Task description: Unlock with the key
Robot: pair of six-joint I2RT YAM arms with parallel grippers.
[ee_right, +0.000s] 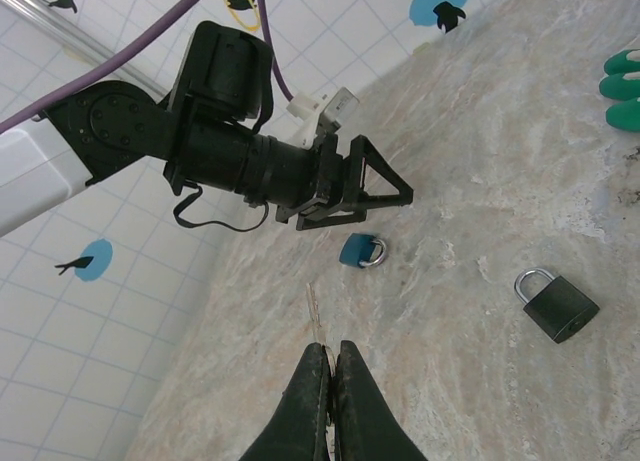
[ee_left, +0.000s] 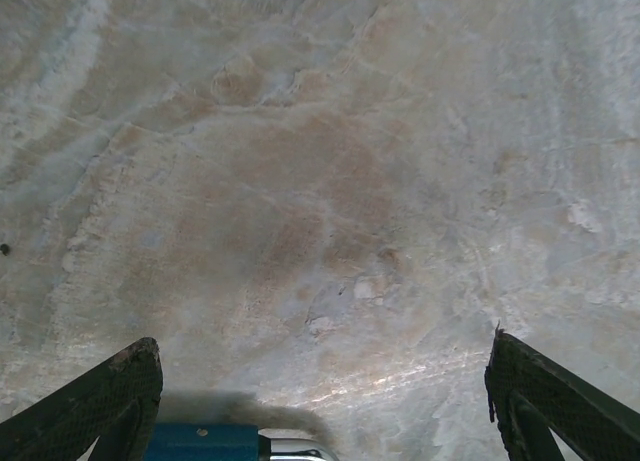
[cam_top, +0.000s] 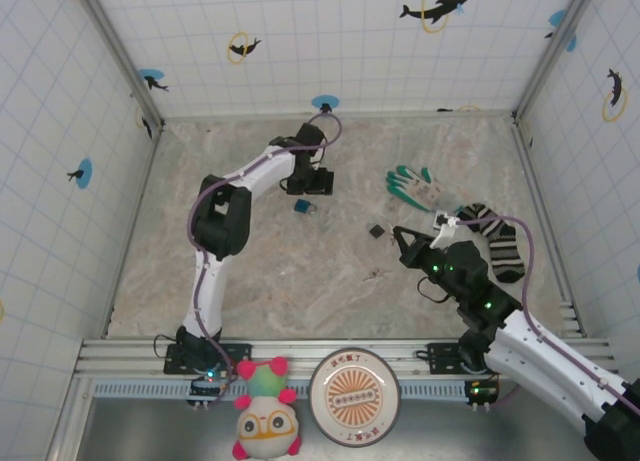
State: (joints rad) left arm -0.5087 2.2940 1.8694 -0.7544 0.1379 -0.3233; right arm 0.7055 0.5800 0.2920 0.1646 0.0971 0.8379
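Note:
I will next move my left gripper back and lower it over the blue padlock's body (cam_top: 301, 206) (ee_left: 205, 442).
My right gripper (ee_right: 332, 349) is shut on the key (ee_right: 316, 316). The key's thin silver blade sticks out past the fingertips, and its head is hidden between them. The blade points towards a small blue padlock (ee_right: 360, 251) that lies on the marble table with its shackle closed. In the top view my right gripper (cam_top: 398, 233) hovers just right of a black padlock (cam_top: 377, 231). My left gripper (cam_top: 316, 184) stands open just behind the blue padlock (cam_top: 302, 208). In the left wrist view the blue padlock (ee_left: 200, 443) lies at the bottom edge, near the left finger (ee_left: 100, 401).
The black padlock (ee_right: 555, 303) lies to the right of the blue one. A green glove (cam_top: 415, 186) and a striped sock (cam_top: 500, 241) lie at the right. A plush toy (cam_top: 265, 411) and a round plate (cam_top: 353, 391) sit in front of the arm bases. Tiled walls enclose the table.

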